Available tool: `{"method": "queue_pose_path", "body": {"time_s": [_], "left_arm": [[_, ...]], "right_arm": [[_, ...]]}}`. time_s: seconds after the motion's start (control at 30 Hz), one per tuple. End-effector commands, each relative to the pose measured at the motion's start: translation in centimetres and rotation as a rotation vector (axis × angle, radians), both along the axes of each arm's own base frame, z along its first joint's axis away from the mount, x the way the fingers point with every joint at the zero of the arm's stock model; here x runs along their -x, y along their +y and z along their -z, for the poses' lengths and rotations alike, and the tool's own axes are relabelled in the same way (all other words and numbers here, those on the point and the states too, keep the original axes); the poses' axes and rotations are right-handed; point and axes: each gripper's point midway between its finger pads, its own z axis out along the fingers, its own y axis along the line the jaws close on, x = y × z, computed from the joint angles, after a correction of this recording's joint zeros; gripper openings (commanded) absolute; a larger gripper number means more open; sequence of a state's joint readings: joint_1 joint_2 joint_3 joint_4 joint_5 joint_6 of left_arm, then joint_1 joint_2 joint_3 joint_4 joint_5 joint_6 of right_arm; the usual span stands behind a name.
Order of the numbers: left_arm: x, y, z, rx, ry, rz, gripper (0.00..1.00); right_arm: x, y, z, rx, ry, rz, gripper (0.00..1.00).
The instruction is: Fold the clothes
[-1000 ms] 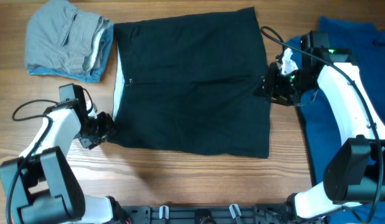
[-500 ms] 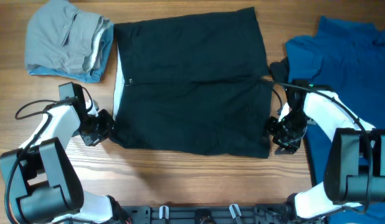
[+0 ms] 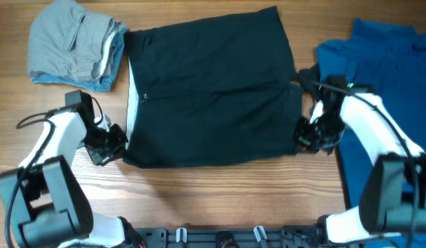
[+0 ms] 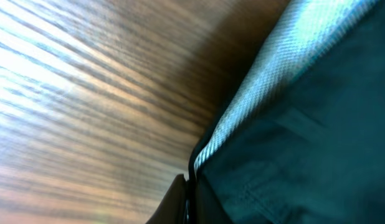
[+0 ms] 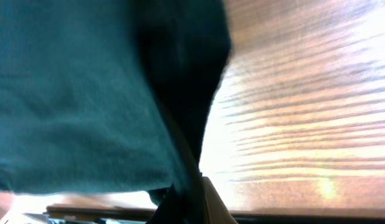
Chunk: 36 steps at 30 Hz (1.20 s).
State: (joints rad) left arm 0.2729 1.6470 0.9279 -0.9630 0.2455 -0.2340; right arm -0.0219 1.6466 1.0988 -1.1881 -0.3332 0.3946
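Note:
The left gripper next lifts and moves outward, but the pinched corner will come loose on the way, so the gripper will need to open and pinch the garment [image 3: 147, 100] again beside the pale lining strip.
A black garment [image 3: 213, 89] lies spread flat across the middle of the wooden table [image 3: 199, 200]. My left gripper [image 3: 115, 145] is shut on its near left corner, where a pale lining strip [image 4: 273, 68] shows along the edge. In the left wrist view the gripper [image 4: 189, 199] pinches the dark cloth [image 4: 304, 137] between closed fingers. My right gripper [image 3: 304, 134] is shut on the near right corner. The right wrist view shows the right gripper [image 5: 195, 193] clamped on a fold of the black cloth [image 5: 86, 93], raised off the wood.
A folded grey garment [image 3: 75, 45] on a blue one sits at the far left corner. A blue shirt [image 3: 378, 76] lies crumpled along the right side, under the right arm. Bare wood runs along the front edge.
The right gripper came down to the near right corner and shut on it. The left gripper also shut on its corner. The right end of the garment's near edge has shifted away from the front edge.

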Motion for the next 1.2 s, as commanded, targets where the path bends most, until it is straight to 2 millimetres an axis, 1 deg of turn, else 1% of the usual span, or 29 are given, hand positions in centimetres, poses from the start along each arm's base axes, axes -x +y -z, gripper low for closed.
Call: {"method": "queue_pose_path", "body": {"time_s": [0.0, 0.03, 0.07, 0.13, 0.17, 0.2, 0.23, 0.3, 0.33, 0.37, 0.4, 0.43, 0.47, 0.5, 0.53, 0.57, 0.63, 0.67, 0.73, 0.77, 0.8, 0.87, 0.9, 0.93, 1.0, 1.03, 1.07, 1.17], "left_arm": [[-0.1, 1.1, -6.9, -0.049, -0.087, -0.008, 0.04], [0.5, 1.7, -8.8, -0.079, -0.11, -0.024, 0.04], [1.0, 2.5, -10.7, -0.126, -0.148, -0.05, 0.04], [1.6, 3.6, -14.0, -0.188, -0.242, -0.111, 0.04], [2.0, 3.9, -15.2, -0.207, -0.277, -0.128, 0.04], [3.1, 4.6, -16.8, -0.26, -0.305, -0.155, 0.04], [3.5, 4.8, -17.1, -0.275, -0.309, -0.16, 0.04], [4.0, 4.7, -17.1, -0.277, -0.301, -0.161, 0.04], [3.8, 4.8, -17.0, -0.275, -0.296, -0.159, 0.04], [3.5, 4.9, -16.8, -0.275, -0.294, -0.159, 0.04], [2.5, 5.3, -16.6, -0.279, -0.309, -0.16, 0.04], [1.6, 5.7, -16.5, -0.284, -0.327, -0.161, 0.04], [0.2, 5.9, -16.3, -0.273, -0.358, -0.161, 0.04], [-0.9, 6.3, -16.0, -0.275, -0.374, -0.161, 0.04], [-1.8, 6.6, -15.8, -0.277, -0.387, -0.158, 0.04], [-3.1, 6.6, -15.4, -0.27, -0.407, -0.147, 0.04], [-6.1, 5.8, -14.5, -0.24, -0.453, -0.102, 0.04], [-8.1, 5.3, -13.6, -0.236, -0.476, -0.07, 0.04], [-11.1, 4.4, -11.7, -0.226, -0.494, -0.021, 0.04], [-12.3, 2.3, -10.1, -0.166, -0.486, 0.032, 0.05], [-12.7, 0.7, -9.6, -0.12, -0.493, 0.091, 0.08], [-13.3, -3.2, -8.7, -0.079, -0.525, 0.313, 0.19], [-13.2, -5.2, -8.2, -0.082, -0.524, 0.43, 0.31], [-12.9, -6.3, -7.6, -0.094, -0.506, 0.48, 0.38], [-12.5, -8.4, -5.9, -0.104, -0.458, 0.552, 0.47], [-12.3, -9.0, -5.2, -0.096, -0.441, 0.569, 0.5], [-12.1, -9.6, -4.1, -0.088, -0.408, 0.588, 0.52], [-10.6, -9.9, -1.4, -0.065, -0.297, 0.608, 0.53]], "right_arm": [[-2.9, -1.1, -8.8, 0.072, -0.279, -0.03, 0.04], [-3.2, -1.2, -12.0, 0.082, -0.372, -0.024, 0.04], [-3.4, -1.2, -14.2, 0.083, -0.44, -0.009, 0.04], [-3.2, -1.2, -18.4, 0.079, -0.572, 0.053, 0.04], [-3.1, -1.2, -19.9, 0.075, -0.624, 0.07, 0.04], [-3.7, -1.2, -21.4, 0.072, -0.702, 0.089, 0.04], [-4.3, -1.3, -21.8, 0.075, -0.735, 0.089, 0.04], [-6.2, -1.3, -22.3, 0.075, -0.79, 0.09, 0.04], [-8.2, -1.8, -22.1, 0.097, -0.819, 0.097, 0.04], [-9.3, -2.0, -21.8, 0.107, -0.828, 0.1, 0.04], [-11.9, -2.3, -21.0, 0.121, -0.849, 0.106, 0.05], [-13.3, -2.3, -20.3, 0.121, -0.853, 0.105, 0.04], [-15.5, -2.2, -18.7, 0.112, -0.844, 0.102, 0.04], [-16.9, -2.1, -17.4, 0.109, -0.832, 0.101, 0.04], [-18.1, -2.0, -16.3, 0.098, -0.824, 0.097, 0.04], [-19.4, -1.7, -14.7, 0.078, -0.811, 0.092, 0.04], [-21.4, -1.1, -12.3, 0.044, -0.796, 0.082, 0.04], [-22.5, -0.9, -11.0, 0.027, -0.796, 0.079, 0.04], [-23.9, 0.1, -9.3, -0.034, -0.797, 0.061, 0.04], [-24.2, 0.9, -8.5, -0.084, -0.784, 0.049, 0.04], [-24.1, 0.9, -8.3, -0.087, -0.779, 0.048, 0.05], [-24.1, 0.9, -8.6, -0.086, -0.787, 0.044, 0.04], [-24.0, 1.0, -8.7, -0.087, -0.784, 0.045, 0.04], [-23.8, 1.0, -8.6, -0.091, -0.776, 0.044, 0.04], [-23.2, 1.2, -8.2, -0.098, -0.745, 0.043, 0.04], [-23.1, 1.2, -8.1, -0.098, -0.741, 0.043, 0.04], [-23.0, 1.2, -8.1, -0.098, -0.736, 0.044, 0.04], [-22.7, 1.2, -7.9, -0.098, -0.719, 0.044, 0.04]]}}
